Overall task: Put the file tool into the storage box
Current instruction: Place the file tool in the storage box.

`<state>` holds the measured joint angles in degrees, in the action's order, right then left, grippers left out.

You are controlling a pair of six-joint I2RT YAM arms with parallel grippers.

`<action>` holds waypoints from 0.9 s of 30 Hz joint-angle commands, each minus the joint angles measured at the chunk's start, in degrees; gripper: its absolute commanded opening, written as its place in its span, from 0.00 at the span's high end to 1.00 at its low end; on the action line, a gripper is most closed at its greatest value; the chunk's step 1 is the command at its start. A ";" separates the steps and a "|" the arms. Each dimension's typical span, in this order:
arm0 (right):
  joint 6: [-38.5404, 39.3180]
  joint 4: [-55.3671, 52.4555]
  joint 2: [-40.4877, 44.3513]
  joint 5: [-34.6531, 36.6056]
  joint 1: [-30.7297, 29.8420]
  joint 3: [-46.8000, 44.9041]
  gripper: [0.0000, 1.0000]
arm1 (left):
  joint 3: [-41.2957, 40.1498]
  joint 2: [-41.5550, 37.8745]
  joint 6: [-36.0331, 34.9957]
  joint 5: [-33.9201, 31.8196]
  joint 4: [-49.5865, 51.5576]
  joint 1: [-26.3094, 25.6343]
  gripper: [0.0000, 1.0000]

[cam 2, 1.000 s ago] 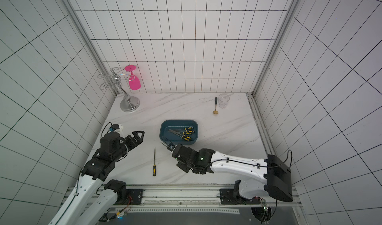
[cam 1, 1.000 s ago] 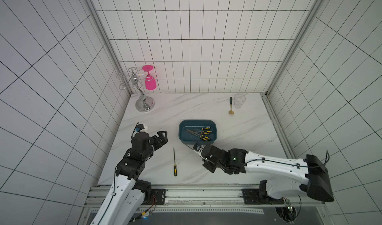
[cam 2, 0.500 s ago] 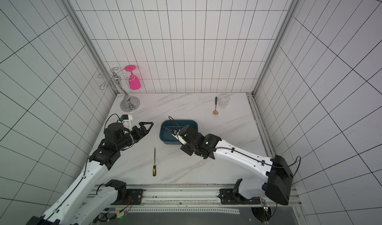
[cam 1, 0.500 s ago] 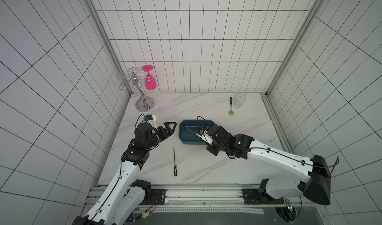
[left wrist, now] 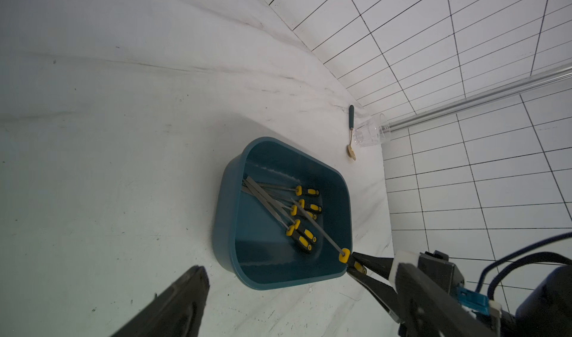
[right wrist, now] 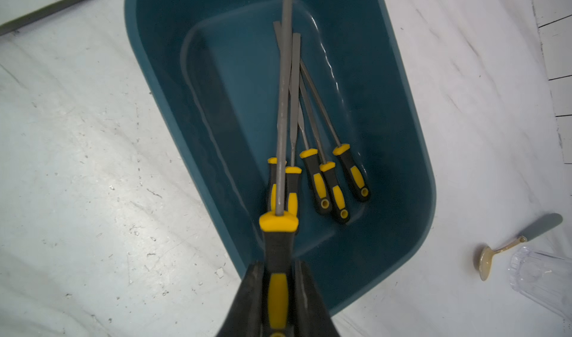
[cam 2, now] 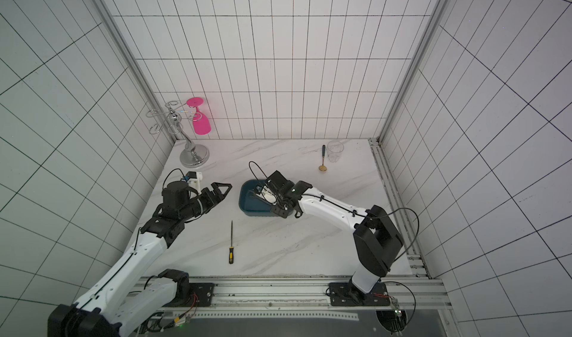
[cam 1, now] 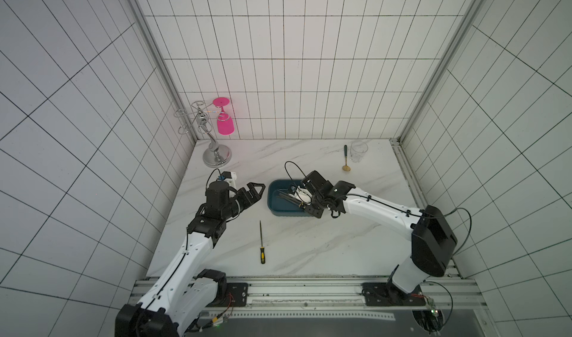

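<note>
The right gripper moves down into the storage box [cam 1: 274, 210] next, onto the handles of the files inside, and releases the file tool, as its handle hangs above them.
The teal storage box [cam 1: 274, 210] [cam 2: 246, 207] sits mid-table and holds several yellow-and-black files [left wrist: 301, 213] [right wrist: 328, 180]. My right gripper [right wrist: 278, 267] [cam 1: 311, 207] is shut on the handle of a file tool [right wrist: 278, 242] [left wrist: 344, 255]. That handle hangs above the box's short end and its grey shaft reaches over the inside. Another file [cam 1: 261, 242] [cam 2: 231, 242] lies on the marble in front of the box. My left gripper [cam 1: 257, 193] [cam 2: 223, 193] hovers open and empty just left of the box [left wrist: 229, 196].
A clear glass cup [cam 1: 358, 151] and a gold spoon [cam 1: 345, 159] stand at the back right. A chrome rack [cam 1: 215, 153] with a pink glass [cam 1: 224, 125] is at the back left. Tiled walls close in three sides.
My right arm has carried the file from the table's front up over the box. My left arm has risen and reached toward the box's left side, staying open.
</note>
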<state>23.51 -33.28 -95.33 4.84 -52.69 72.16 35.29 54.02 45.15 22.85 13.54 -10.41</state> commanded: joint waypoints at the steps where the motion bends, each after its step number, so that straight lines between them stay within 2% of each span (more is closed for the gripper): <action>1: 2.23 -0.56 -1.39 -1.95 2.08 3.51 1.00 | -0.85 2.55 -2.85 1.47 -0.71 0.37 0.02; 9: 3.68 -0.32 -5.85 -2.97 3.84 5.66 1.00 | 0.63 9.08 -5.33 3.31 0.46 1.01 0.02; 14: 2.71 0.30 -8.09 -1.25 3.99 6.50 1.00 | 0.37 9.65 -7.51 -4.41 4.64 1.34 0.02; 19: 2.77 1.63 -9.72 -0.85 4.08 5.89 1.00 | -1.34 10.02 -7.77 -3.23 3.36 1.28 0.02; 23: 1.51 1.60 -11.60 -0.20 4.13 6.03 1.00 | -2.07 11.62 -8.13 -5.07 3.84 1.36 0.02; 24: 1.23 1.64 -11.80 -0.10 4.08 6.06 0.98 | -2.12 11.86 -8.14 -4.86 4.11 1.34 0.02; 27: 0.25 1.94 -11.27 -0.32 4.10 5.83 0.79 | -2.92 11.33 -7.88 -3.91 3.92 1.20 0.02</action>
<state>25.45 -31.92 -106.89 3.95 -49.08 75.96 33.39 65.76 38.28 19.31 17.52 -9.30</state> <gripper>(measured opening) 0.198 0.978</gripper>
